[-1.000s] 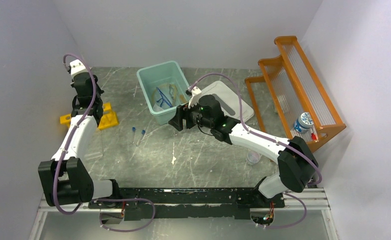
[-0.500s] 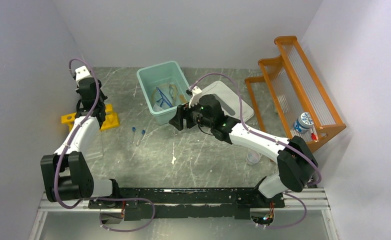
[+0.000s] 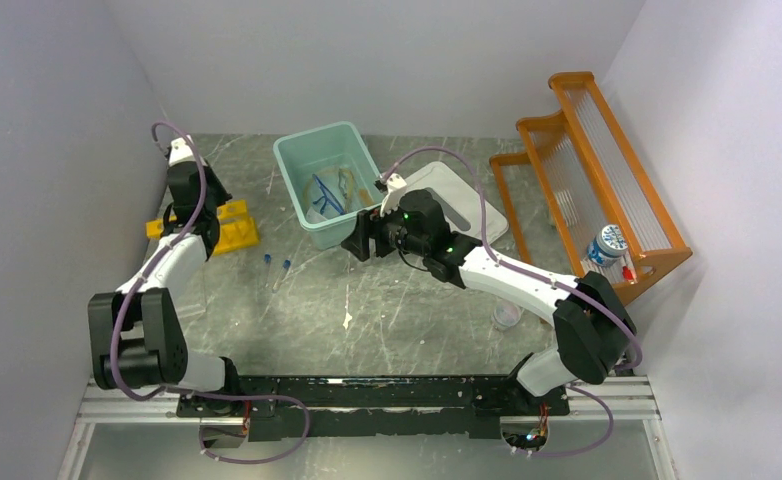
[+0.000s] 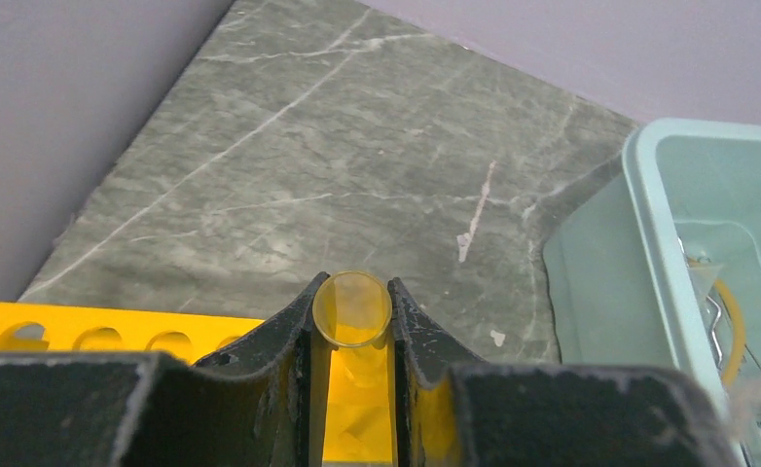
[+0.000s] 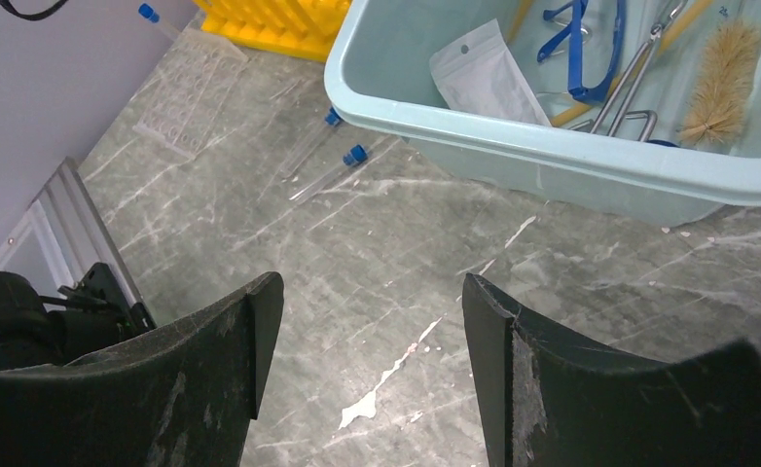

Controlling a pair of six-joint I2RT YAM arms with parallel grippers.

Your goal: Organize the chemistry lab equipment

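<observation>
I will next move my left gripper toward the bin, then let go of the clear test tube (image 4: 351, 316) over the yellow rack's end by the teal bin (image 5: 552, 161).
My left gripper (image 4: 353, 290) is shut on a clear test tube (image 4: 351, 316), seen end-on between its fingers, right over the yellow tube rack (image 4: 114, 336). From above, the left gripper (image 3: 189, 205) hangs over the rack (image 3: 235, 228) at the far left. My right gripper (image 5: 369, 292) stands open and holds nothing, above bare table in front of the teal bin (image 5: 552, 161). The bin holds yellow tubing (image 5: 581, 39), silver forceps (image 5: 639, 58), a brush (image 5: 727, 68) and a white packet (image 5: 484, 83). Two blue-capped test tubes (image 3: 275, 268) lie on the table.
A clear well plate (image 3: 189, 300) lies near the left arm. A white lid (image 3: 457, 200) sits behind the right gripper (image 3: 359, 240). A clear cup (image 3: 507, 314) stands by the right arm. The orange shelf (image 3: 597, 170) with a bottle (image 3: 605, 245) fills the right side.
My left gripper has moved right and a little toward the front with the tube in it, and the yellow rack has shifted right with it. The right arm has stayed still.
</observation>
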